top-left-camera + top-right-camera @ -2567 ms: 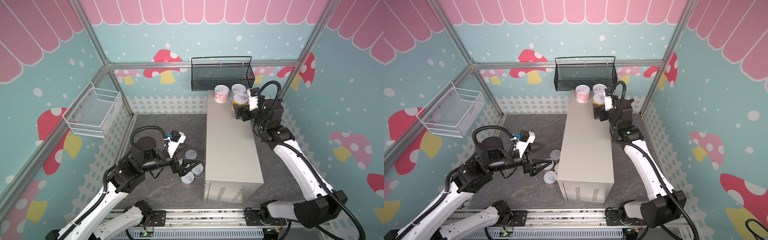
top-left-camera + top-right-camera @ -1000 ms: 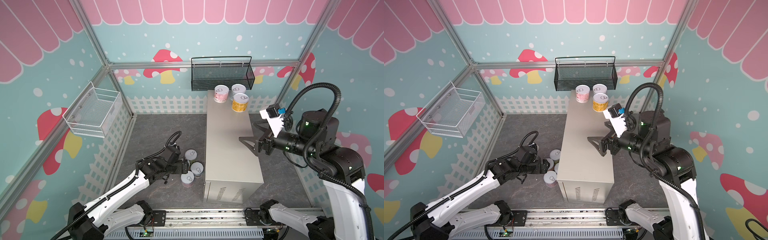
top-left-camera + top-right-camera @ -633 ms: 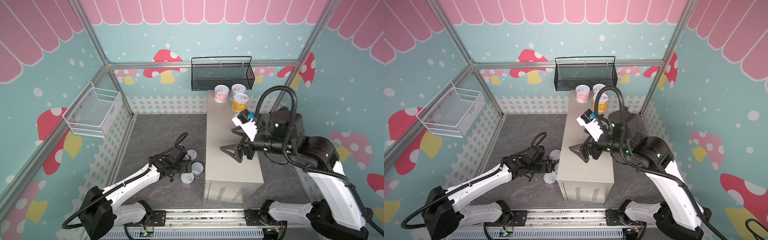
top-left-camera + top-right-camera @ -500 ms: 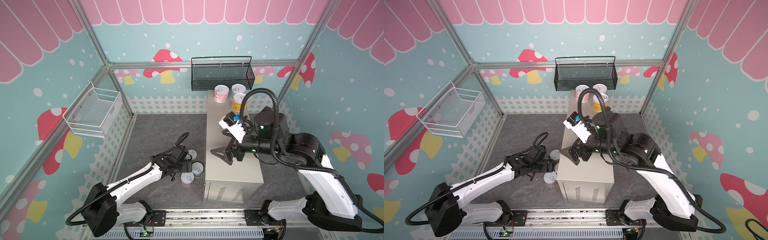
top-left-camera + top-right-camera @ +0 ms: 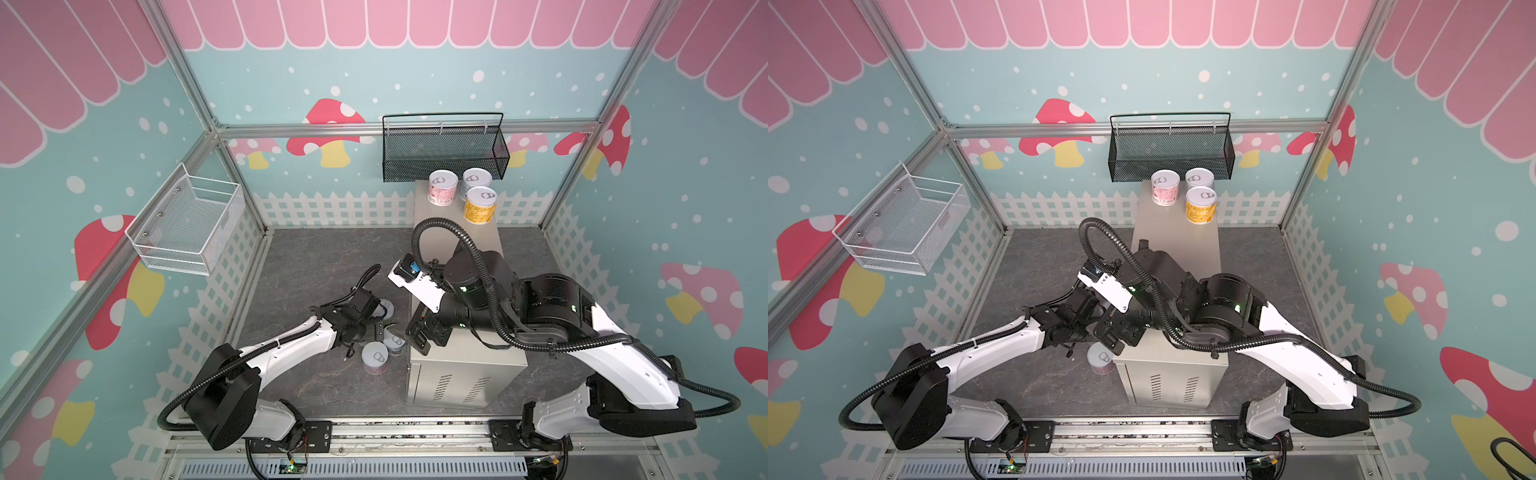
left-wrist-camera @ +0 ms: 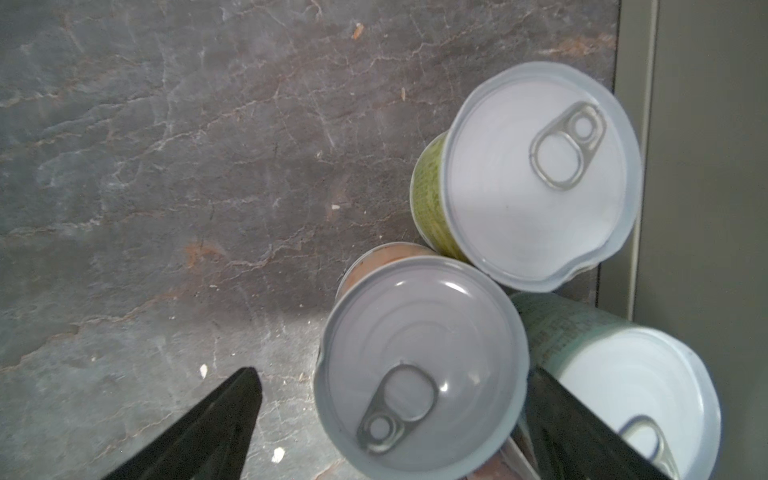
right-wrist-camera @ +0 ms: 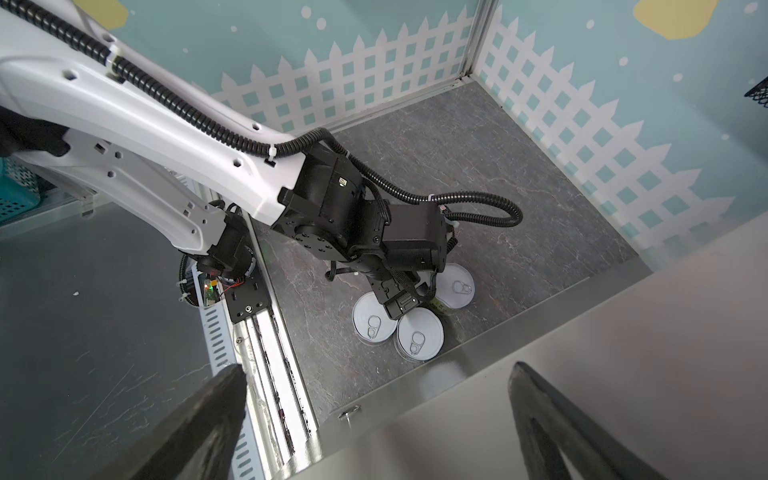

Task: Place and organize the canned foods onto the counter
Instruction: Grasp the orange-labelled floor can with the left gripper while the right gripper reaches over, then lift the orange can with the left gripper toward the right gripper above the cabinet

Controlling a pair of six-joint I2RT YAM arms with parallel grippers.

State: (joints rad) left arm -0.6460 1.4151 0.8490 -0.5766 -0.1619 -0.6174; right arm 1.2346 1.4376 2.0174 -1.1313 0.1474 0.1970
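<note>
The lid of the peach-labelled can (image 6: pixel 419 370) is already between my left gripper's fingers, so I will lower them a little farther around it and close on the can's sides.
Three cans stand at the far end of the counter (image 5: pixel 453 232) (image 5: pixel 1179 237): pink (image 5: pixel 442 189), white (image 5: pixel 477 178) and orange (image 5: pixel 480 205). Four more stand on the floor beside its left wall (image 7: pixel 374 318) (image 7: pixel 419 338) (image 7: pixel 457 286). My left gripper (image 6: pixel 390 374) (image 5: pixel 370 328) is open, with a peach-labelled can (image 6: pixel 419 370) between its fingers. One finger sits between that can and a pale green can (image 6: pixel 636 390); a green can (image 6: pixel 540 174) is just beyond. My right gripper (image 7: pixel 376 374) (image 5: pixel 415 336) hangs open and holds nothing over the counter's near left edge.
A black mesh basket (image 5: pixel 444 149) hangs on the back wall above the counter's far end. A white wire basket (image 5: pixel 187 226) juts from the left wall. The right arm (image 5: pixel 540 307) lies across the counter's middle. The arms' rail (image 5: pixel 374 432) runs along the front.
My right arm has swung from the counter's right side across its top to the left edge, gripper still open. The left gripper has edged in over the floor cans.
</note>
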